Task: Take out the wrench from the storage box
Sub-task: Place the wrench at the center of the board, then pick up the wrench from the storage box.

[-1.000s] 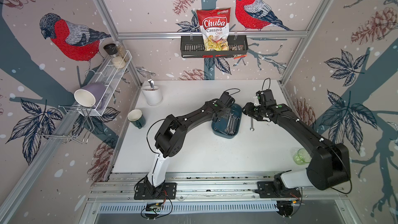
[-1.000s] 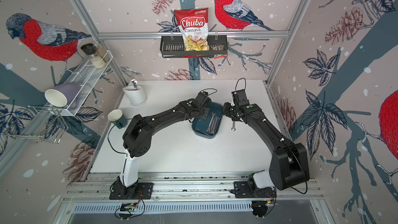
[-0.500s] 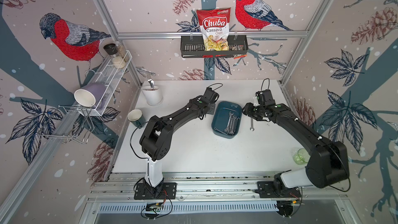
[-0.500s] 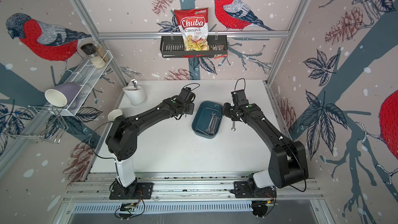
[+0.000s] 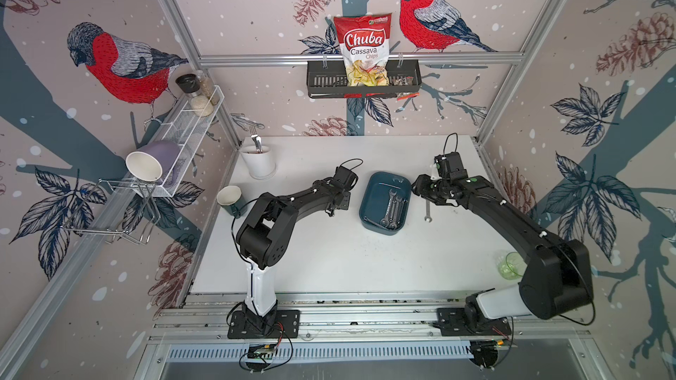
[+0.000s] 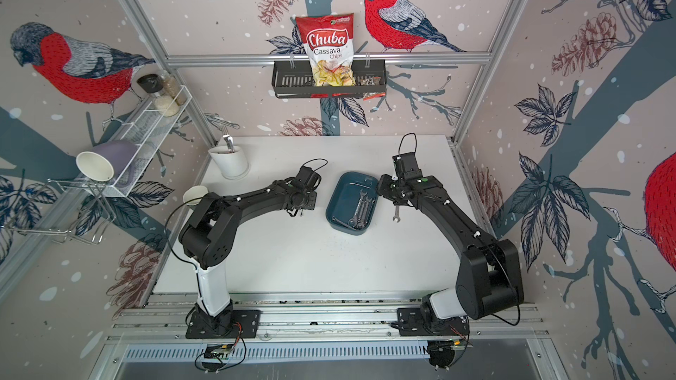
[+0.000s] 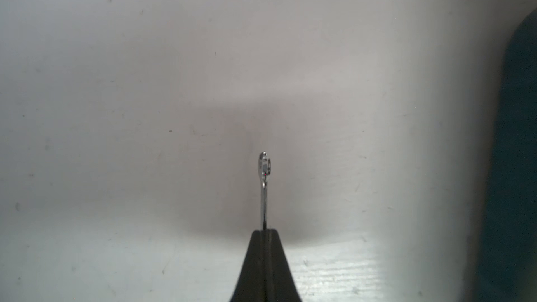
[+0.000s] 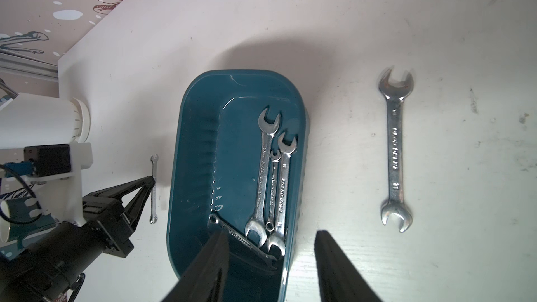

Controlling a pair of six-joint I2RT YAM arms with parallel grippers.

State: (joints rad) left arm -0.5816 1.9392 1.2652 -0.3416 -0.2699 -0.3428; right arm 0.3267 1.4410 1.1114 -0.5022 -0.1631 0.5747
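The bare white tabletop is close below my left gripper, so next I will move the gripper down and let go of the thin little wrench beside the storage box (image 5: pixel 369 195).
The dark teal storage box (image 5: pixel 369 195) (image 8: pixel 197 140) lies mid-table with several wrenches (image 8: pixel 268 175) inside it. My left gripper (image 5: pixel 332 210) (image 7: pixel 264 229) is shut on a thin little wrench (image 7: pixel 264 187) (image 8: pixel 154 188), low over the white table just left of the box. Whether that wrench touches the table I cannot tell. My right gripper (image 5: pixel 420 188) (image 8: pixel 270 232) stands open over the box's far right corner, its fingers straddling the wall. Another wrench (image 5: pixel 427 210) (image 8: pixel 395 152) lies flat on the table right of the box.
At the back left stands a white utensil pot (image 5: pixel 259 162), with a teal mug (image 5: pixel 229 199) by the left edge. A green glass (image 5: pixel 508 266) sits front right beside my right arm. A black wall basket (image 5: pixel 362 84) holds a chips bag. A wire shelf (image 5: pixel 183 129) is on the left wall.
My left arm has swung from above the box out to its left, carrying the small wrench. The right arm and its open gripper have not moved.
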